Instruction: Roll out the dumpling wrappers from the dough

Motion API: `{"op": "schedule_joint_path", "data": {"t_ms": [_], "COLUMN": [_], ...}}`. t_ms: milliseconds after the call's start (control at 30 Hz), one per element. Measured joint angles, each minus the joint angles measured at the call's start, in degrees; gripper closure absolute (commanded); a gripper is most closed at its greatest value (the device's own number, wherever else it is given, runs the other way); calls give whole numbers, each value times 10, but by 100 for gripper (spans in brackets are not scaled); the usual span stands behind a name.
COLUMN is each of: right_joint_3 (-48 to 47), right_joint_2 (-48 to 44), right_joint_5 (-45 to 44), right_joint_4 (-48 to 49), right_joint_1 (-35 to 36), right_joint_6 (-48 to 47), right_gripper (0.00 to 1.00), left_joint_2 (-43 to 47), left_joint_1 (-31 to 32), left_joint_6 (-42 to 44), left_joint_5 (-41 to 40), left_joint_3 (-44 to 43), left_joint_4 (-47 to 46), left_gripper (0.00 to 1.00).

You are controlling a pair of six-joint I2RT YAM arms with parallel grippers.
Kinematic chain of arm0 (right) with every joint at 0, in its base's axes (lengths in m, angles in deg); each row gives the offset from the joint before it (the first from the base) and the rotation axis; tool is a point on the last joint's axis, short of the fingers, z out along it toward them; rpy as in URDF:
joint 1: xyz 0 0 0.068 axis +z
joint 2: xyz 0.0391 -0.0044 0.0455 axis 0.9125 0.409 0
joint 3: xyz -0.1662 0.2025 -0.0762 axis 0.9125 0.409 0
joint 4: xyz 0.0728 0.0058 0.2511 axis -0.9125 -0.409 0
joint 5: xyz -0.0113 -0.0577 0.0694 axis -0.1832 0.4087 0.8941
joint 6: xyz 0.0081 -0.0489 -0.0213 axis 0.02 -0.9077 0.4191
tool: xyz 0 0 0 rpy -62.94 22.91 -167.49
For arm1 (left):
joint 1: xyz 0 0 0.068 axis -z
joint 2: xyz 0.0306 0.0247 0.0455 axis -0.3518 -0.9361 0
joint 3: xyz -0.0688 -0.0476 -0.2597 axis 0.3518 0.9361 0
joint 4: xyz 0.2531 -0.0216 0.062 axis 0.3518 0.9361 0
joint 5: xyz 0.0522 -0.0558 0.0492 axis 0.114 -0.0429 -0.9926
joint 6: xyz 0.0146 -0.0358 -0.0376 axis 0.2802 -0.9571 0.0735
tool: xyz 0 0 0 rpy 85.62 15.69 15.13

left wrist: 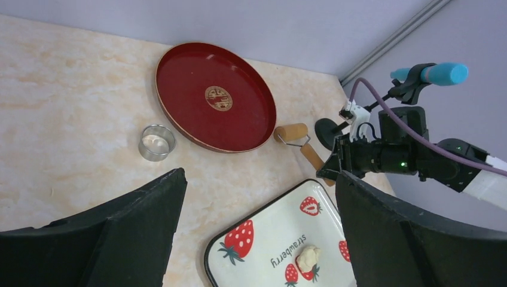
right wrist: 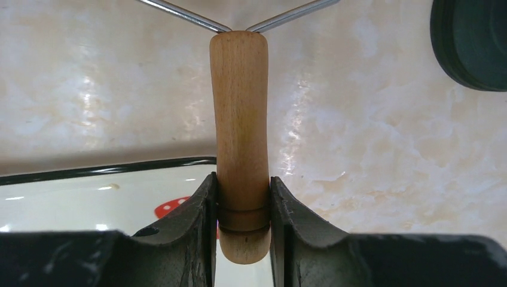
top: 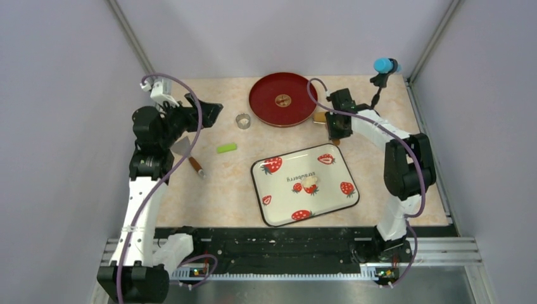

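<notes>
Next, my right gripper moves back and sideways over the tray's far edge [top: 314,149] [right wrist: 95,170] to release the roller's handle. That edge lies to its left in the top view.
The dough [top: 309,182] is a small pale lump lying on the strawberry tray [top: 285,201], also seen in the left wrist view as dough [left wrist: 308,257] on the tray [left wrist: 263,266]. No dumpling wrappers are in view. The wooden roller [top: 320,117] lies by the red plate, right of it. My right gripper [top: 334,131] is shut on the roller's handle [right wrist: 239,107], fingers [right wrist: 200,206] pressed to both sides near its end. My left gripper [top: 206,111] hovers at the far left, open and holding nothing [left wrist: 260,179].
A red round plate [top: 266,95] sits at the back centre, a small metal ring [top: 243,120] to its left. A green piece [top: 226,148] and a scraper [top: 183,149] lie at the left. A blue-topped stand [top: 385,65] rises at the back right corner.
</notes>
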Motion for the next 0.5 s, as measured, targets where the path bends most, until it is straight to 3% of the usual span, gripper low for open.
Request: {"op": "schedule_joint_path", "data": {"t_ms": [200,500], "right_joint_3": [-21,-40], "right_joint_2": [-21,-41], "right_joint_5": [17,30], "right_joint_4": [-16,-33], "right_joint_1": [16,45], "right_joint_6": [-11,-21], "right_gripper": [100,100], "left_joint_2": [63,38], "left_joint_1": [0,0], "left_joint_6": [2,58], "left_joint_5": [-20,-14], "left_joint_3": [103,102], "left_joint_4": [-96,-27], "left_gripper": [1,1]}}
